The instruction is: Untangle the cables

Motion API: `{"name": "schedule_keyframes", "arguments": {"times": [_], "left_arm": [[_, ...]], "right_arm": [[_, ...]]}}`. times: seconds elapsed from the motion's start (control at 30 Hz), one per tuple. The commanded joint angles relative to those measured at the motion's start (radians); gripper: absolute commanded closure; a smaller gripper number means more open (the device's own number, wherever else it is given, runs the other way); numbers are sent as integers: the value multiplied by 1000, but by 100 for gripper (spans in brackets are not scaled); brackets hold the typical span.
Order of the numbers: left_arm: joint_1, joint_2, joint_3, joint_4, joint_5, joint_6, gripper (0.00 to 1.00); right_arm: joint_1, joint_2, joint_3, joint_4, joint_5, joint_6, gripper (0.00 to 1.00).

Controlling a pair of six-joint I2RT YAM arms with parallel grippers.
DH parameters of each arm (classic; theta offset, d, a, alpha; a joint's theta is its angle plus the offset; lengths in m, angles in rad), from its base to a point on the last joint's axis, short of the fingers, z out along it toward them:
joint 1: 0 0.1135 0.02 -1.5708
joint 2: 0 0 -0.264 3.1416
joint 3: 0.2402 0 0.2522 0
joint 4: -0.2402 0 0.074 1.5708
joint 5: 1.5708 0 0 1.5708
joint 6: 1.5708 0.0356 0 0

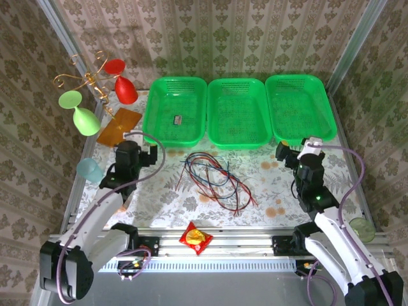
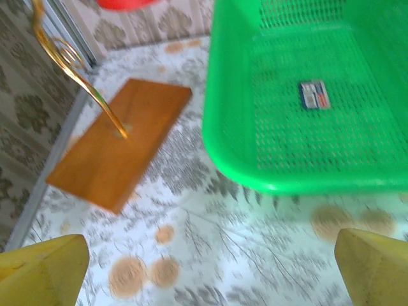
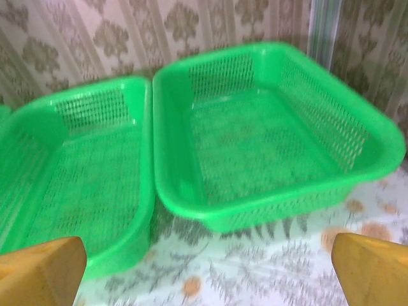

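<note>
My open right gripper faces the baskets, but the cables lie aside, so I will turn it toward the tangle next and lower it onto the black-and-blue cable mid-tangle (image 1: 223, 171).
The cables (image 1: 213, 178), thin red, black, blue-green and brown-orange wires, lie in a loose tangle on the patterned tablecloth in the middle of the top view. My left gripper (image 1: 143, 143) hovers to their left, near the left green basket (image 1: 148, 121), well apart from them. In the left wrist view this gripper (image 2: 210, 280) is open, its yellow fingertips (image 2: 44, 268) wide apart over bare cloth. My right gripper (image 1: 296, 148) is to the right of the cables, in front of the right basket (image 1: 303, 138). That gripper (image 3: 207, 274) is open too and holds nothing.
Three green baskets stand in a row at the back; the middle one (image 1: 237, 144) is between the others. A small card (image 2: 314, 95) lies in the left one. A wooden base (image 2: 115, 150) with a gold wire stand holds red and green glasses. A blue cup (image 1: 90, 170) and snack packet (image 1: 196, 238) lie nearer.
</note>
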Motion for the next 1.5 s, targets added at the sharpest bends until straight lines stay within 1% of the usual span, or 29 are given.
{"name": "schedule_keyframes", "arguments": {"times": [0.0,0.07,0.1,0.17,0.27,0.33,0.37,0.4,0.5,0.53,0.57,0.67,0.83,0.87,1.0,1.2,1.47], "left_arm": [[-64,-36,77,-255,-53,-121,0],[-105,-41,95,-313,-52,-205,0],[-138,-40,99,-331,-39,-237,0],[-188,-31,106,-351,1,-280,0],[-262,-13,112,-368,27,-304,0],[-300,-3,110,-362,31,-318,0],[-317,-1,106,-357,25,-337,0],[-329,0,99,-346,24,-351,0],[-350,0,73,-303,46,-398,0],[-356,5,68,-293,61,-407,0],[-361,9,66,-289,70,-412,0],[-379,22,68,-297,74,-418,0],[-389,25,67,-305,81,-436,0],[-389,24,68,-304,86,-442,0],[-391,21,67,-312,96,-455,1],[-391,-3,53,-327,99,-472,2],[-391,-30,41,-347,112,-495,4]], "right_arm": [[51,30,104,-355,-47,200,5],[89,82,140,-414,-126,309,8],[112,110,155,-437,-161,356,8],[192,173,173,-458,-213,479,9],[335,257,170,-401,-234,635,13],[401,322,174,-360,-256,723,16],[420,353,175,-340,-277,769,16],[431,390,171,-310,-316,824,18],[456,496,158,-187,-400,913,34],[465,531,160,-160,-420,929,40],[473,560,164,-134,-440,934,43],[493,636,182,-81,-475,949,47],[507,701,189,-16,-472,958,54],[507,733,194,-5,-472,958,56],[507,789,204,55,-462,974,58],[508,829,170,142,-371,1048,65],[508,906,177,205,-362,1069,71]]}}
